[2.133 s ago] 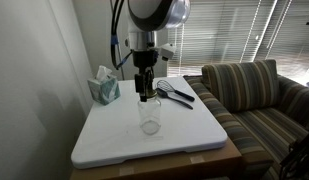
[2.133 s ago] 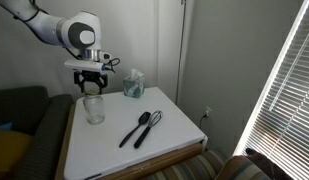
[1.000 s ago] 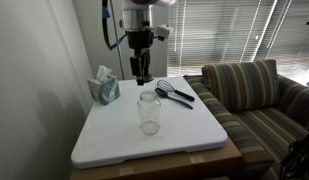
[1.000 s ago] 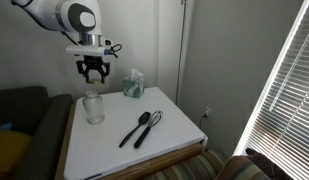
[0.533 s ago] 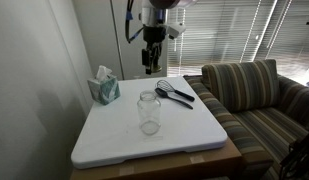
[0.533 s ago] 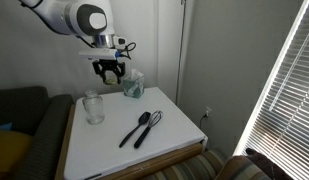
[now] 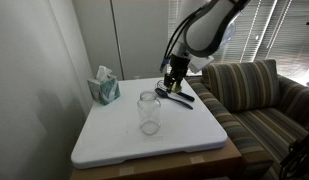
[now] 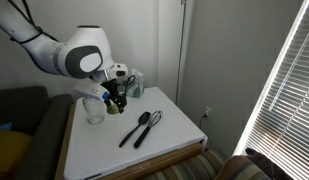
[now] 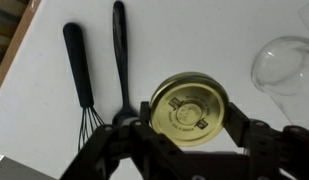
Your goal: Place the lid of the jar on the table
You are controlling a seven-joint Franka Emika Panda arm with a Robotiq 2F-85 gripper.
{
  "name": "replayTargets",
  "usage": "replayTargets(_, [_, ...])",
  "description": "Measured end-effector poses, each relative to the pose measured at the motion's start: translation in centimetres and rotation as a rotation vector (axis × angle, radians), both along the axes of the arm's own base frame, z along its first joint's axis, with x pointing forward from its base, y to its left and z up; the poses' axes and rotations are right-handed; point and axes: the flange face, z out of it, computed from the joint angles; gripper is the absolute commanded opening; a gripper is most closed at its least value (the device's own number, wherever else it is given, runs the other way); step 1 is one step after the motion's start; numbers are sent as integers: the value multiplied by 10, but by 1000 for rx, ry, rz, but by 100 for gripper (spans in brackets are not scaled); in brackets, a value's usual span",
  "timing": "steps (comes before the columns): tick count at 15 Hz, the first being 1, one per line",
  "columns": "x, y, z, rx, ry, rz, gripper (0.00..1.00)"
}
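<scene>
My gripper carries the lid past the utensils' handle ends next, over the bare tabletop below between jar (image 7: pixel 148 111) and sofa. Then it lowers and releases the lid there.
The clear glass jar (image 7: pixel 148 111) stands open on the white table (image 7: pixel 114 140); it shows in both exterior views (image 8: pixel 93 108) and at the upper right of the wrist view (image 9: pixel 286 66). My gripper (image 9: pixel 190 128) is shut on the gold lid (image 9: pixel 188 106), held flat between the fingers. In both exterior views the gripper (image 7: pixel 172 82) (image 8: pixel 116 101) hangs low above the table near the black utensils, to one side of the jar. The lid does not touch the table.
Two black utensils, a whisk (image 9: pixel 78 70) and a spoon (image 9: pixel 120 55), lie on the table beside the gripper (image 7: pixel 177 93). A teal tissue box (image 7: pixel 104 88) stands at the back corner. A striped sofa (image 7: pixel 259 100) is next to the table.
The gripper has lifted the lid off the jar, risen, then swung sideways and down toward the black utensils. The jar has stayed in place, now open.
</scene>
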Motion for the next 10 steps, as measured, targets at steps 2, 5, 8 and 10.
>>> replayTargets(2, [-20,-3,-18,13,12,-47,48])
replayTargets(5, [-47,-4,-41,39,47,-115,48])
replayTargets(8, [-69,-5,-58,62,78,-187,48])
replayTargets(10, [-80,-7,-67,72,95,-251,48])
